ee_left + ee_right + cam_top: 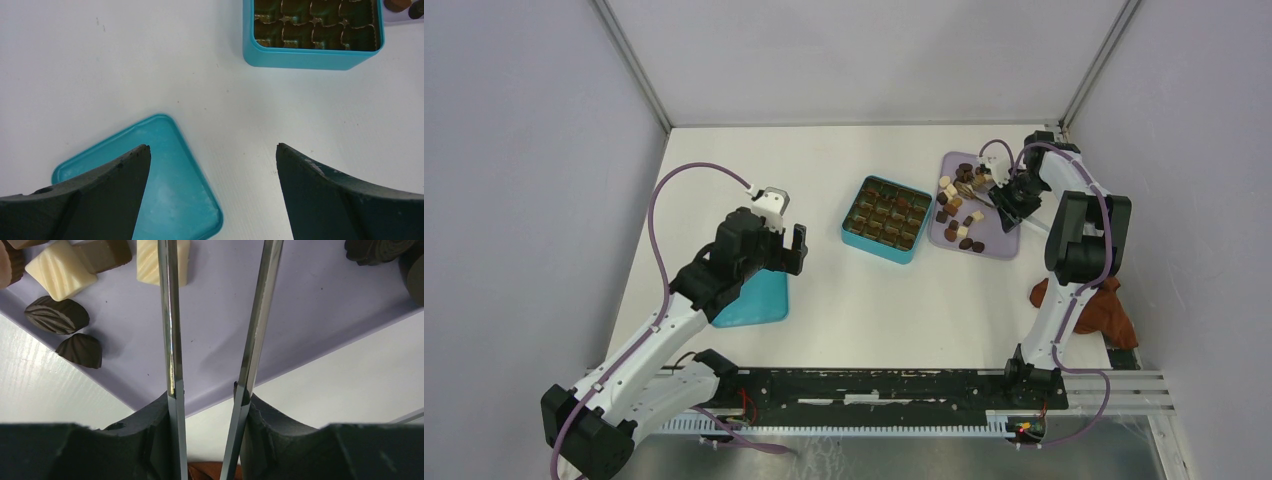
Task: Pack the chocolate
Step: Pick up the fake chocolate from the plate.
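My left gripper moves outward, to the right in the top view and down, onto the box rim opposite the tray next. Bare table leaves finger room there.
The chocolate lies as several dark, brown and cream pieces on a lilac tray. My right gripper is shut on metal tongs, whose two arms reach out over the tray with a gap between them; their tips are out of view. Close by lie a cream piece and dark ribbed pieces. The teal box with its brown compartment insert sits left of the tray. My left gripper hangs open and empty above the teal lid, with the box ahead.
A reddish-brown cloth lies at the right by the right arm's base. The teal lid rests flat near the left arm. Grey walls enclose the white table on three sides, and a black rail runs along the near edge.
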Controlling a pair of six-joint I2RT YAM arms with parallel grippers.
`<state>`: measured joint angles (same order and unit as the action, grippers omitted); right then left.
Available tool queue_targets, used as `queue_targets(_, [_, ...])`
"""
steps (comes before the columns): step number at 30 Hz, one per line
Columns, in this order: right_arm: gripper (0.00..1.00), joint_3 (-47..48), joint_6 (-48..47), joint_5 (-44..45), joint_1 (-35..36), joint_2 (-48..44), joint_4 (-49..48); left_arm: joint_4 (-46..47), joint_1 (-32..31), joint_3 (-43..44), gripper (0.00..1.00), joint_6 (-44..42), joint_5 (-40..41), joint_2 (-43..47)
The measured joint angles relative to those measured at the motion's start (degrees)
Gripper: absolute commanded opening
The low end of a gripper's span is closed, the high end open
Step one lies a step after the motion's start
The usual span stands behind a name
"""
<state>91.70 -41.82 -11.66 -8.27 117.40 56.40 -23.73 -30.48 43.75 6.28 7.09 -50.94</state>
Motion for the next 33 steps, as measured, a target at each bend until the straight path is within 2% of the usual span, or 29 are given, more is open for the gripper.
queue_targets(6, [0.12, 0.00, -0.04, 0.00, -0.39, -0.02, 0.02, 0.00, 0.02, 0.00, 1.00, 0.00, 0.00, 0.00])
queue_targets(10, [0.07, -0.20, -0.24, -0.09, -1.31, -0.24, -0.02, 0.00, 0.02, -0.02, 1.00, 0.00, 0.00, 0.00])
queue_targets(26, [0.05, -1.84, -1.16, -2.12, -3.45, -3.98, 0.15, 0.00, 0.02, -0.02, 1.00, 0.00, -0.24, 0.00])
queue_targets(33, [0.05, -2.89, -1.60, -3.52, -3.52, -6.14, 0.74, 1.46, 0.02, 0.37, 0.99, 1.62, -6.45, -1.62])
